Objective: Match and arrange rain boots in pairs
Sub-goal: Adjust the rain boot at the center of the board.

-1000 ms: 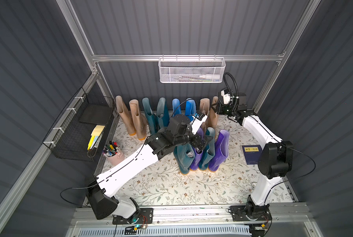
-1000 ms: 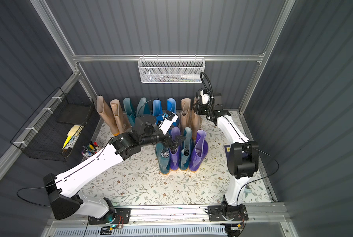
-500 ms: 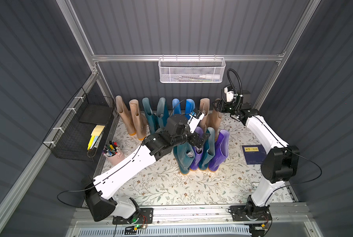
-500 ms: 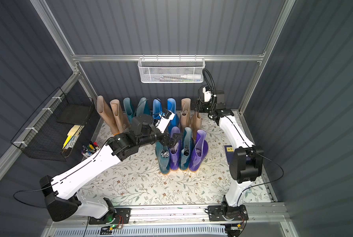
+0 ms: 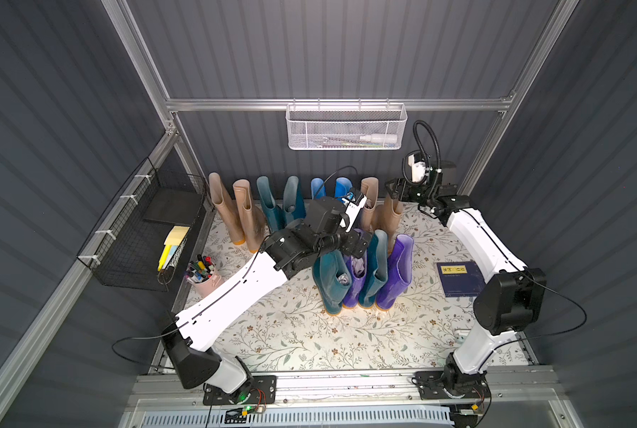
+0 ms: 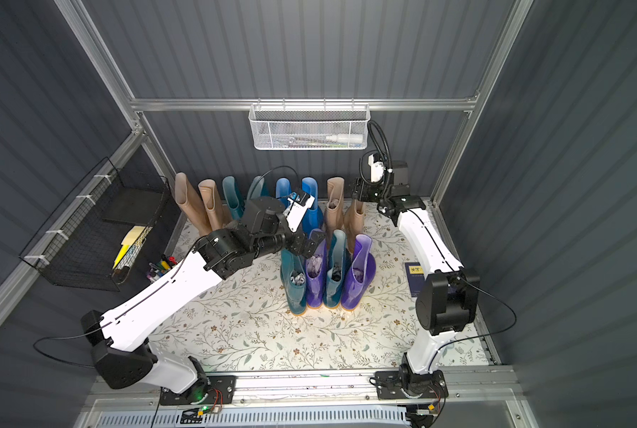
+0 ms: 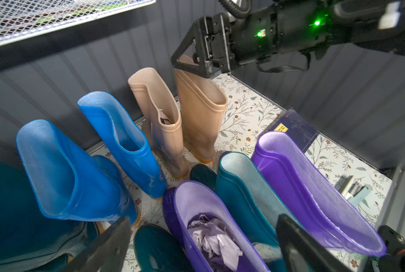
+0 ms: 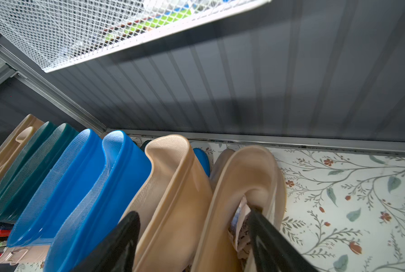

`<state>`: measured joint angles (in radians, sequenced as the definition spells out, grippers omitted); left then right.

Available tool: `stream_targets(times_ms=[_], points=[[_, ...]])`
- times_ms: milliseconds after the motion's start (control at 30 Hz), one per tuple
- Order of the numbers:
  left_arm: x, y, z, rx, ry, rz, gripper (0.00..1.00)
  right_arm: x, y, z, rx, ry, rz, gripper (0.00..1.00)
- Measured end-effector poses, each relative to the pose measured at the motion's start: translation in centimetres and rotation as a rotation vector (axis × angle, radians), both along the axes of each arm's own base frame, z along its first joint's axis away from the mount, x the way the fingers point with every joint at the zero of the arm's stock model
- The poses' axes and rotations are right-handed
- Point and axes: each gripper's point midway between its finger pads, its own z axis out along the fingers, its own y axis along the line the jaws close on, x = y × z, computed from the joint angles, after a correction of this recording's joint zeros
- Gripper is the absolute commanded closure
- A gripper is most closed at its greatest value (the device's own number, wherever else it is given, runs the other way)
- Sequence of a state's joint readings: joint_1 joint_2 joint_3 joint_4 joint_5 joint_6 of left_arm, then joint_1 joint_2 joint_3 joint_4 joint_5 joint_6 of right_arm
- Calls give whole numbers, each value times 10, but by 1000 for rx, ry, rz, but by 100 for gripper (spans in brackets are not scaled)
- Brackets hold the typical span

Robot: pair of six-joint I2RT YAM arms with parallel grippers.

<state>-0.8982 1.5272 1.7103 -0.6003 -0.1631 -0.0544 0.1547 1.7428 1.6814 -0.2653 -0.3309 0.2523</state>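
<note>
My left gripper needs to tip down and lower onto the top rim of the paper-stuffed purple boot to close, since its open fingers already straddle that boot's opening.
Eight rain boots line the back wall: two beige [image 5: 231,211], two dark teal [image 5: 272,207], two bright blue [image 5: 341,185], two beige [image 5: 391,218]. Four more stand mid-mat, alternating teal [image 5: 330,281], purple [image 5: 356,276], teal [image 5: 376,270], purple [image 5: 398,270]. My left gripper [image 5: 354,247] [image 7: 204,245] is open above the paper-stuffed purple boot [image 7: 196,212], with a finger either side. My right gripper [image 5: 395,191] [image 8: 192,245] is open over the rightmost beige pair [image 8: 220,188]. One finger [image 8: 265,235] dips into the end boot's mouth. The other is outside its neighbour.
A white mesh basket [image 5: 346,131] hangs on the back wall above the boots. A black wire basket [image 5: 150,229] hangs on the left wall, with a pink cup of markers [image 5: 202,276] below it. A dark blue book [image 5: 458,278] lies on the floral mat at the right.
The right gripper's jaws have spread apart at the top of the end beige boot, and that arm has shifted slightly to the right. The left arm has moved slightly, its gripper going back and to the left.
</note>
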Motion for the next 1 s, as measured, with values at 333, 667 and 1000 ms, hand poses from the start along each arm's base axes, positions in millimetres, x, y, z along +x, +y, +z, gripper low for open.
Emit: stream_targets(times_ms=[333, 667, 1000], points=[[12, -11, -37, 105, 131, 43, 11, -29, -12, 30, 19, -29, -57, 24], [14, -17, -55, 139, 221, 64, 17, -53, -22, 3, 11, 51, -97, 23], [10, -17, -76, 172, 304, 83, 30, -63, -25, 4, 11, 52, -110, 23]])
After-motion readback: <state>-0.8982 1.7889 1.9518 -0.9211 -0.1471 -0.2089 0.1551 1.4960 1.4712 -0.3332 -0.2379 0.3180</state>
